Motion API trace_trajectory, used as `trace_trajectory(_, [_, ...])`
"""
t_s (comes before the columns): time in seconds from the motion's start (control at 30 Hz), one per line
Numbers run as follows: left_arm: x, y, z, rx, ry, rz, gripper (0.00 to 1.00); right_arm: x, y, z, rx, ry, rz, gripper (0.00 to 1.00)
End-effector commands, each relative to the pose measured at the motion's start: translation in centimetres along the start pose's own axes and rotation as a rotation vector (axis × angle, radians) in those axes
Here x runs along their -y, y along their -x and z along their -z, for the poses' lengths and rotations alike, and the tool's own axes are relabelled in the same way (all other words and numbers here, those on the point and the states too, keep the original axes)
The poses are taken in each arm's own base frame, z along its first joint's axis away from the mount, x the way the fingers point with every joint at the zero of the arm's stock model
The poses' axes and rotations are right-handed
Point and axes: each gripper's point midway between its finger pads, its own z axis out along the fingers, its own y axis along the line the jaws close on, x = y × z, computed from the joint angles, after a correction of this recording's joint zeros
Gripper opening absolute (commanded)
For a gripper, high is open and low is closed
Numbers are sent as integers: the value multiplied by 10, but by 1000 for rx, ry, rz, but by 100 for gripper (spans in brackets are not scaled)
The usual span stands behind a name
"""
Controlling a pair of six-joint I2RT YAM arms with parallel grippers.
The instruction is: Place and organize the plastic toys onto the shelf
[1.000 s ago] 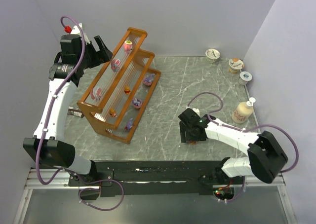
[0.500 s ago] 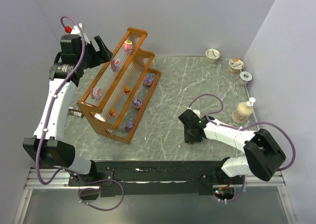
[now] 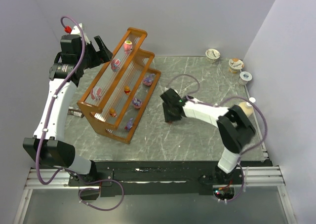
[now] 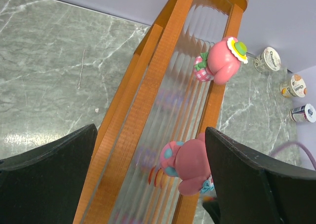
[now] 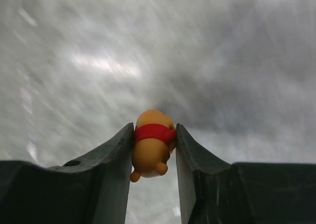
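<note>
The orange toy is over bare table short of the shelf (image 3: 137,32), so my right gripper will next move toward the shelf's lowest level and open over the table beside it.
The shelf (image 3: 137,32) stands at the left, a stepped orange-brown rack, seen close in the left wrist view (image 4: 148,86). Its tiers carry pink toys (image 3: 128,46), orange toys (image 3: 127,90) and purple toys (image 3: 147,79). My left gripper (image 3: 101,49) hangs open over the top tier, its fingers either side of a pink toy (image 4: 192,165), with another pink toy (image 4: 224,61) further along. My right gripper (image 3: 170,116) is just right of the shelf's lowest tier, shut on an orange toy with a red shirt (image 5: 150,147) above the grey table.
Three foil-lidded cups (image 3: 213,54), (image 3: 235,64), (image 3: 245,77) sit at the back right. A beige bottle (image 3: 245,108) stands by the right wall, partly behind my right arm. A small dark object (image 3: 74,112) lies left of the shelf.
My right gripper has closed on the orange toy and carried it left from the table's right side to near the shelf. The left arm has not moved.
</note>
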Motion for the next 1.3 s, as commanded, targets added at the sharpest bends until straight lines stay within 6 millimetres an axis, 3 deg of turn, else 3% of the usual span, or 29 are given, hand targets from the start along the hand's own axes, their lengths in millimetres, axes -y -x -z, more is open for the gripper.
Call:
trace_trajectory(0.0, [7,14,14,53,-18,-15,96,-17,24,-26,-25,14,129,10])
trace_trajectory(0.03, [6,14,14,55,-14,-16,96,-24,32,-27,-19,31,136,10])
trace_trajectory(0.2, [5,15,16,60,-8,-20,96,-29,33,-40,-51,27,145,15])
trace_trajectory(0.4, [5,15,13,52,-7,-20,96,-30,42,-39,-26,20,153,43])
trace_trajectory(0.43, [5,15,13,52,-7,-20,96,-29,44,-38,-18,13,153,53])
trace_trajectory(0.53, [5,14,13,51,-9,-22,96,-29,50,-33,15,18,156,69])
trace_trajectory(0.63, [5,15,13,52,-7,-20,96,-28,51,-29,36,23,170,78])
trace_trajectory(0.7, [5,14,12,48,-7,-20,96,-29,55,-27,67,39,182,80])
trace_trajectory(0.9, [6,14,12,42,-11,-18,96,-31,41,-41,128,121,251,79])
trace_trajectory(1.27, [7,14,10,33,-16,-17,96,-40,47,-52,280,202,283,68])
